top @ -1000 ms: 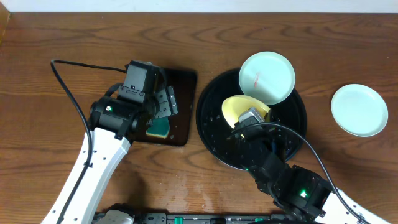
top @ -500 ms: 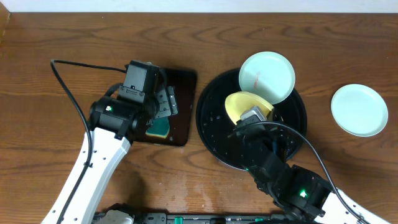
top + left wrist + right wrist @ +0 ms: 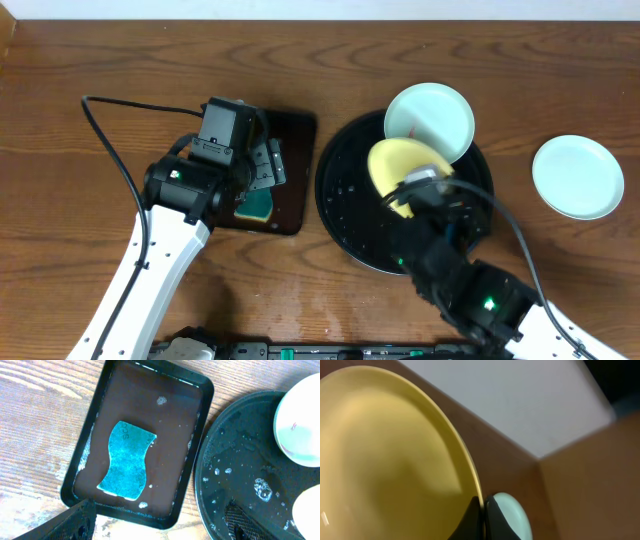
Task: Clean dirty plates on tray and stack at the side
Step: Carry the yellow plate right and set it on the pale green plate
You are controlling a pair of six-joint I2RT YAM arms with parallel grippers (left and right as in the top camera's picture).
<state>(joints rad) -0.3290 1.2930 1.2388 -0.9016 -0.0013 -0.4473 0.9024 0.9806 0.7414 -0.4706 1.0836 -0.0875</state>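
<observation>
I will swing my right gripper off the round tray next, and then I will lower the yellow plate onto the table's mint-white plate [image 3: 514, 516].
My right gripper [image 3: 418, 185] is shut on the rim of the pale yellow plate [image 3: 396, 165] and holds it tilted above the round black tray [image 3: 345, 215]. The yellow plate fills the right wrist view [image 3: 385, 460], pinched between the fingers [image 3: 483, 515]. A mint-white plate [image 3: 430, 122] with a red smear rests on the tray's far rim; it also shows in the left wrist view [image 3: 300, 425]. A second mint-white plate [image 3: 577, 176] lies on the table at the right. My left gripper [image 3: 160, 527] is open and empty above the small rectangular tray [image 3: 197, 420].
A blue sponge [image 3: 125, 460] lies in the wet rectangular dark tray [image 3: 300, 175] left of the round tray. A black cable [image 3: 110, 150] loops from the left arm above the table at the left.
My right gripper has moved the yellow plate slightly right, turning it flatter. The left arm has not moved.
</observation>
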